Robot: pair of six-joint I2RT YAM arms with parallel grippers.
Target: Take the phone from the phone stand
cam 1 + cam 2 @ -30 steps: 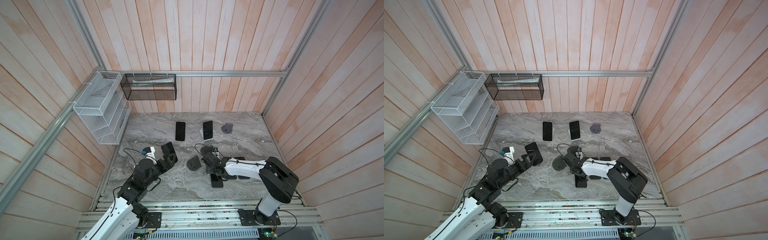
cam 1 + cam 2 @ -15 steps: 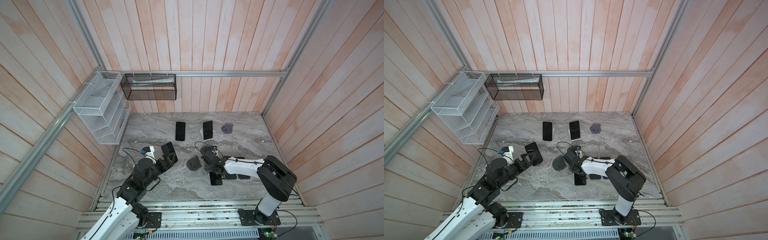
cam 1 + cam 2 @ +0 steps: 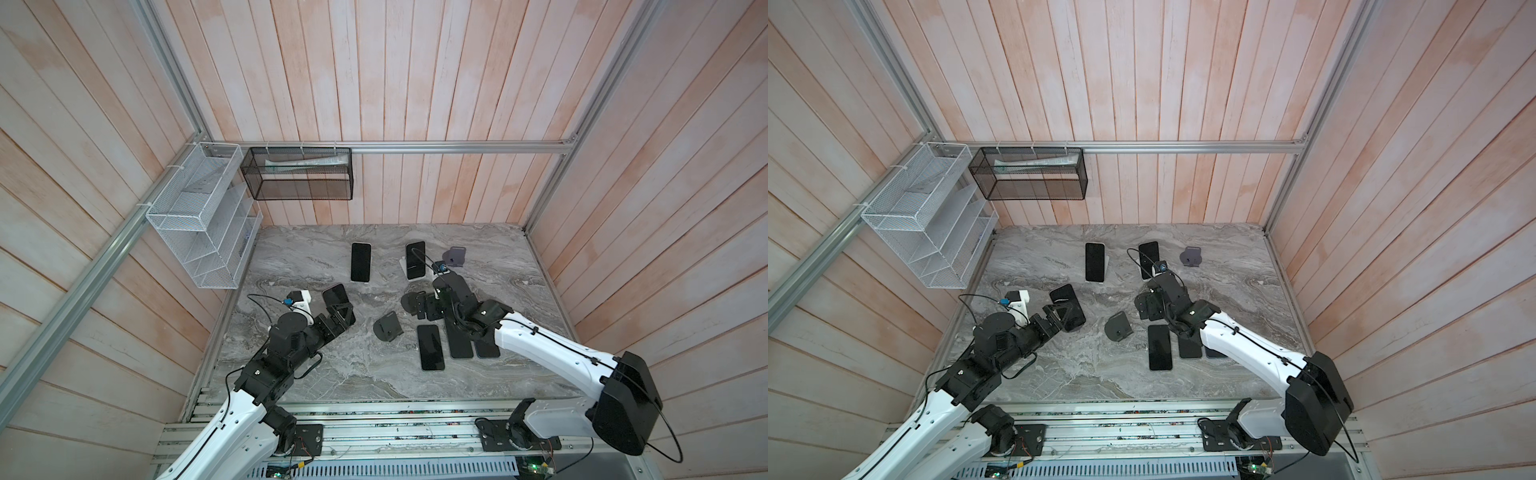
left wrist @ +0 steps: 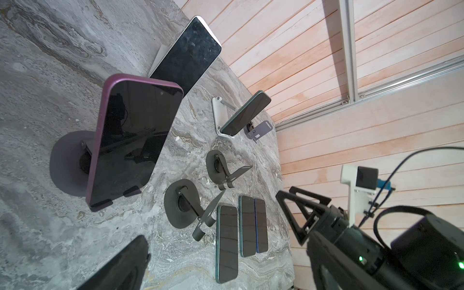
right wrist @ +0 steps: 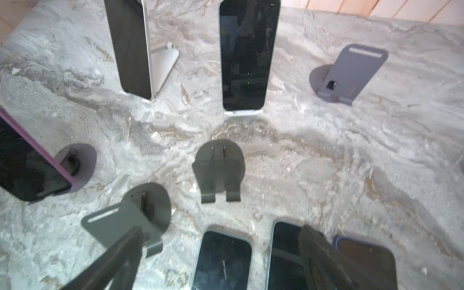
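Observation:
The farther empty dark stand's plate lies below and outward of my right gripper, so the gripper lowers outward next, open fingers straddling the plate's sides.
Three phones lean on stands. A purple-cased phone (image 3: 336, 295) (image 4: 130, 140) sits on a round stand (image 4: 67, 163) at the left. Two dark phones (image 3: 360, 262) (image 3: 415, 259) lean on white stands (image 5: 163, 65) farther back. My left gripper (image 3: 340, 318) (image 4: 226, 276) is open just in front of the purple-cased phone, touching nothing. My right gripper (image 3: 419, 307) (image 5: 216, 261) hangs open above a flat-lying phone (image 5: 221, 261) and an empty dark stand (image 5: 218, 173), with nothing between its fingers (image 5: 113, 263).
Three phones (image 3: 430, 347) (image 3: 459, 340) (image 3: 484, 349) lie flat side by side at centre right. There are two empty dark stands (image 3: 388, 326) (image 3: 413, 301) and an empty purple stand (image 3: 454, 257). A white wire rack (image 3: 199, 216) and a black mesh basket (image 3: 301, 174) hang on the walls.
My right gripper has opened wider and pulled up and back from the flat-lying phone. The left arm has stayed put.

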